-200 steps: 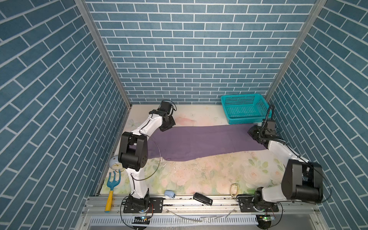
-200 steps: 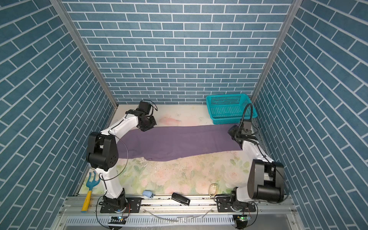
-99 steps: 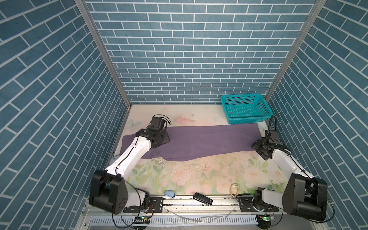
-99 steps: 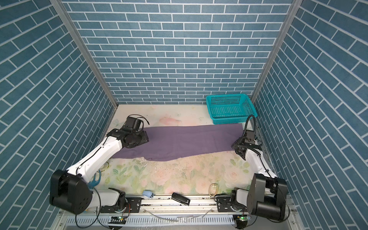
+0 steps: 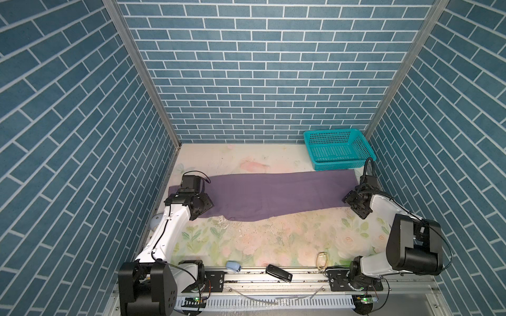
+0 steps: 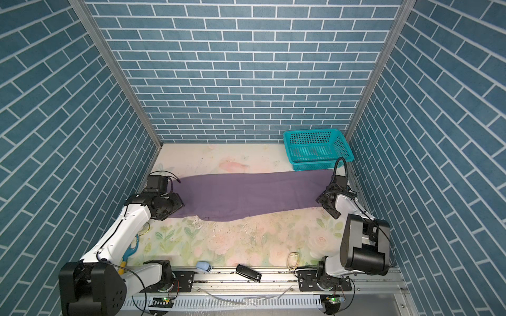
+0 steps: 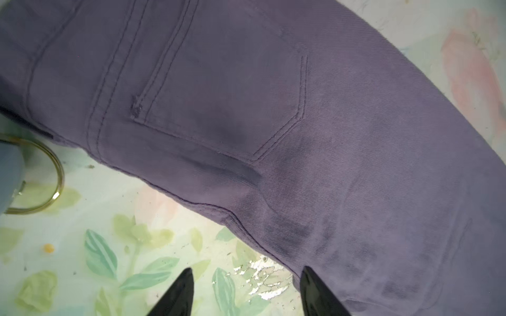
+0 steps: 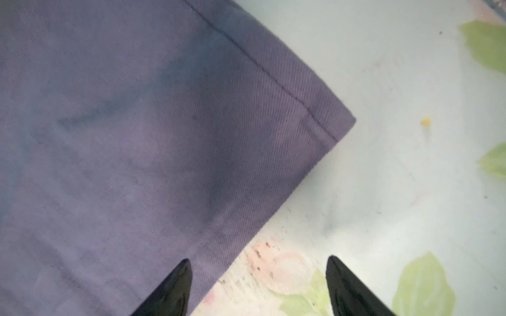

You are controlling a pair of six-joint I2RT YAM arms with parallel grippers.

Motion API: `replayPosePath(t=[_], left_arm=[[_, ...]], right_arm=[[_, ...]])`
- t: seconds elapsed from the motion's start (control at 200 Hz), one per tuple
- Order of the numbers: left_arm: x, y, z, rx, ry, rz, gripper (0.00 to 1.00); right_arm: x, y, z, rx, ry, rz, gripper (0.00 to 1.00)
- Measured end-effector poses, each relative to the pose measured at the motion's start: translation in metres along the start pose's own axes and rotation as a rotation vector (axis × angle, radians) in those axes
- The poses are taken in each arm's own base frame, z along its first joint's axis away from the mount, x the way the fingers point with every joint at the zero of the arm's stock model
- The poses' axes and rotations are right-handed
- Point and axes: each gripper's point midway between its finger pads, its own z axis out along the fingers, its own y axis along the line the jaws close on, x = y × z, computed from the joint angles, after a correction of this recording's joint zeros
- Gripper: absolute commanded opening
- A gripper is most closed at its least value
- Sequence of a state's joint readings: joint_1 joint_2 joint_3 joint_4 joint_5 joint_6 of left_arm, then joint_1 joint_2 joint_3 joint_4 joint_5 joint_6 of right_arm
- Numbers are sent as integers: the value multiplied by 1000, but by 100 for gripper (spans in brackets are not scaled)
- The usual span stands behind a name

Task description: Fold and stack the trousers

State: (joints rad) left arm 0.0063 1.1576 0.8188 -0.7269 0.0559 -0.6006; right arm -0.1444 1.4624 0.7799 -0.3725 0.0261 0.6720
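Note:
I should next move my right gripper along the trousers' near edge and down onto the hem's near corner (image 8: 333, 121), since its open fingers are still short of it.
The purple trousers (image 5: 273, 195) lie flat, folded lengthwise, in a long strip across the floral mat in both top views (image 6: 246, 197). My left gripper (image 5: 202, 208) hovers open at the waist end. In the left wrist view its tips (image 7: 246, 273) straddle the near edge of the trousers (image 7: 273, 109), just beyond a back pocket. My right gripper (image 5: 356, 204) stands open at the hem end. In the right wrist view it (image 8: 258, 262) has one fingertip over the trousers (image 8: 137, 136) and one over bare mat. Neither gripper holds anything.
A teal basket (image 5: 342, 164) stands at the back right, touching the trousers' far edge. Along the front rail lie a black device (image 5: 279, 273), a small blue object (image 5: 233, 265) and a wire loop (image 5: 323, 258). A metal ring (image 7: 52, 175) lies in front of the waist. Brick walls enclose three sides.
Both grippers were shut at the trousers' far edge. They have let go, opened and drawn back to the near edge; the left arm's elbow has swung down and outward.

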Motion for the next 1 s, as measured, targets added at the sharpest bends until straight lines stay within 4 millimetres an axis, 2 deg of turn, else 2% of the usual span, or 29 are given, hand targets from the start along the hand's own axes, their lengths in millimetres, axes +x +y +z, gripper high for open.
replayPosePath(t=[0.24, 0.33, 0.505, 0.6, 0.705, 0.765, 0.905, 1.0], left_arm=[[7, -17, 1, 59, 20, 52, 44], [12, -25, 4, 75, 37, 75, 44], [25, -48, 5, 104, 49, 156, 43], [31, -79, 1, 140, 57, 231, 40], [31, -126, -2, 199, 55, 308, 38], [33, -151, -1, 223, 55, 349, 37], [54, -208, 7, 277, 74, 454, 36], [76, -238, 19, 300, 111, 510, 33]], right_arm=[[-24, -24, 8, 3, -22, 113, 80], [-31, -31, 15, 9, -9, 149, 80], [-43, -24, 24, -17, 2, 159, 78], [-48, -17, 29, -44, 8, 157, 71], [-55, -8, 33, -78, 15, 154, 66], [-58, -4, 36, -90, 17, 155, 59], [-63, 1, 42, -104, 23, 156, 35], [-64, 4, 46, -120, 25, 149, 12]])
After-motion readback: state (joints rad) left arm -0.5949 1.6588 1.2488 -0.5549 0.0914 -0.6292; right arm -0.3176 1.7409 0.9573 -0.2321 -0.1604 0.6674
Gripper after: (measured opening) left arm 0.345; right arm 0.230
